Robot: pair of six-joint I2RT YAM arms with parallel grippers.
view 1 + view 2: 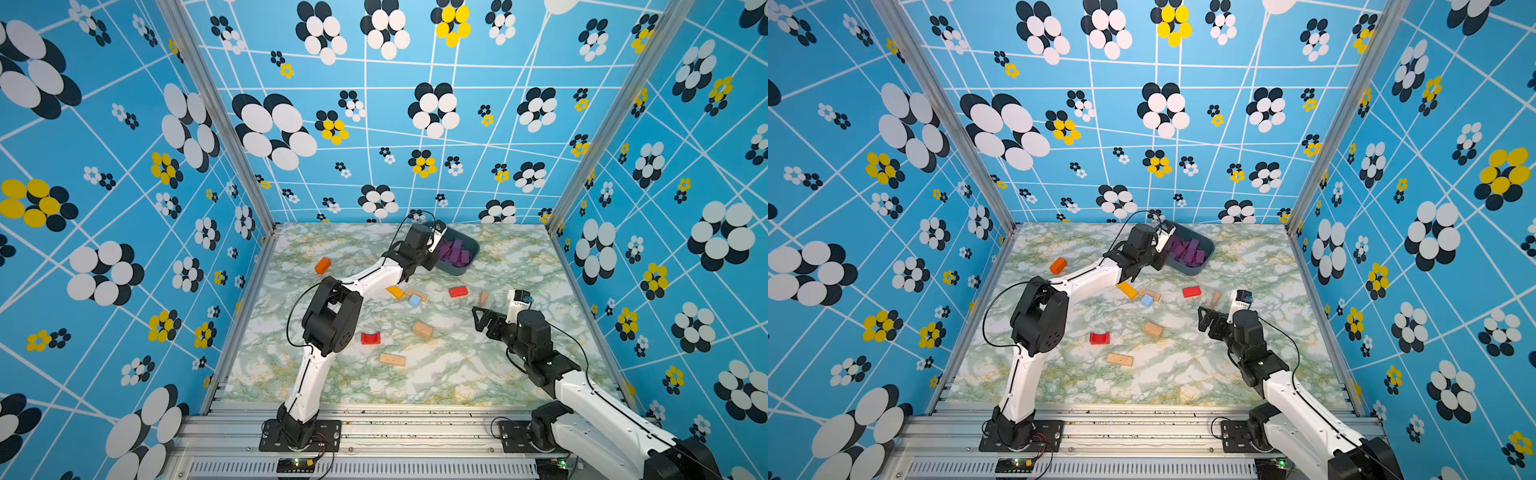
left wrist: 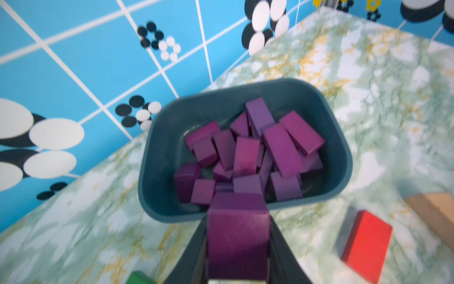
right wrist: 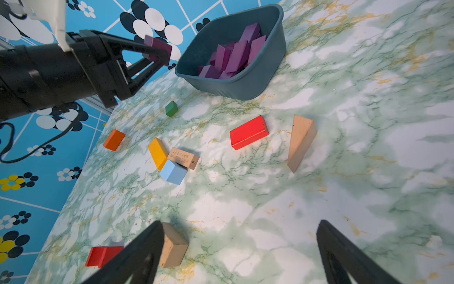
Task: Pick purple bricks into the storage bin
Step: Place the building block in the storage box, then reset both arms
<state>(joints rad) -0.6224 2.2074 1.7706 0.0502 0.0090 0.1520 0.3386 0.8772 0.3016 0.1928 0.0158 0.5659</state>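
My left gripper should next move the brick it is holding outward across the near rim of the bin and let it go above the piled bricks inside the bin, because they are outward of it.
The storage bin (image 2: 157,157) is a dark slate-blue tub near the back wall, seen in both top views (image 1: 467,266) (image 1: 1200,268). Several purple bricks (image 2: 255,150) lie piled inside it (image 3: 235,56). My left gripper (image 2: 238,216) is shut on one more purple brick (image 2: 237,236), held in the air just outside the bin's near rim. The right wrist view shows that held brick (image 3: 158,46) between the black fingers. My right gripper (image 3: 239,223) hovers open over bare marble at the front right (image 1: 478,318), with nothing between its fingers.
Loose blocks lie mid-table: a red bar (image 3: 248,132), tan wedge (image 3: 301,141), yellow block (image 3: 158,153), light-blue cube (image 3: 173,172), printed tan block (image 3: 184,158), orange block (image 3: 114,140) and green block (image 3: 171,108). A tan block (image 3: 173,246) and red arch (image 3: 102,255) lie beside my right gripper's left finger.
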